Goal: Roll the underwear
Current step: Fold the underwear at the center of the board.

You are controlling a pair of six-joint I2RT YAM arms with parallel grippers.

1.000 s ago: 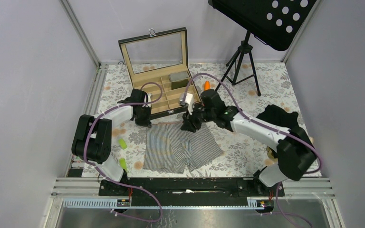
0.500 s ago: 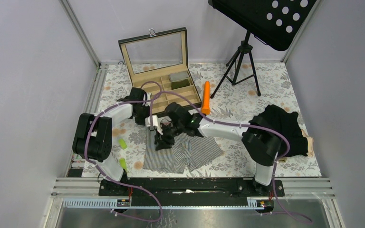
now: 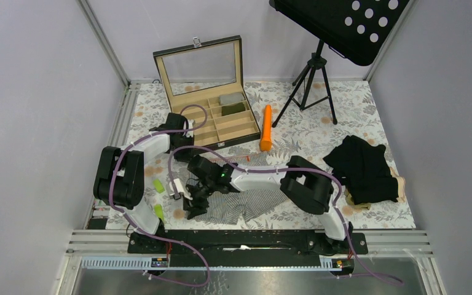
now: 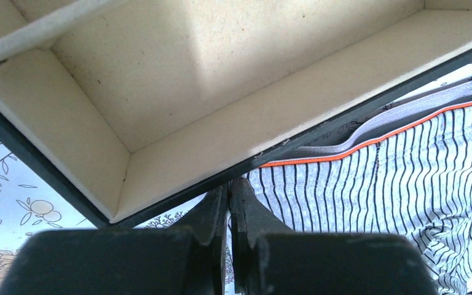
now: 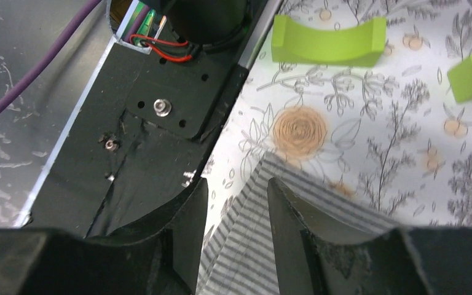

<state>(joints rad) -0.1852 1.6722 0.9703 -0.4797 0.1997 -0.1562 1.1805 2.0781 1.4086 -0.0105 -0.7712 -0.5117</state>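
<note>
Next, the right gripper lowers and shifts slightly toward the green pieces, onto the point of the striped underwear's near corner, which lies past my open fingers.
The light grey pinstriped underwear (image 3: 246, 198) lies spread flat on the flowered table cover. My right gripper (image 3: 192, 208) hangs over its near left corner; in the right wrist view the gripper (image 5: 238, 184) is open, with the striped corner (image 5: 246, 246) between its fingers. My left gripper (image 3: 182, 146) is at the garment's far left corner, by the box front. In the left wrist view the gripper (image 4: 229, 189) is shut beside the orange-trimmed waistband (image 4: 369, 147); no cloth shows between the fingers. The black underwear (image 3: 362, 167) lies piled at the right.
An open wooden compartment box (image 3: 192, 117) stands at the back, an orange stick (image 3: 266, 127) to its right and a black tripod (image 3: 310, 77) behind. Two green pieces (image 3: 157, 185) lie left of the garment, also seen in the right wrist view (image 5: 329, 40). The left arm's base (image 5: 160, 123) is close by.
My right arm has swung from the garment's far edge across it to the near left corner. The left arm has not moved.
</note>
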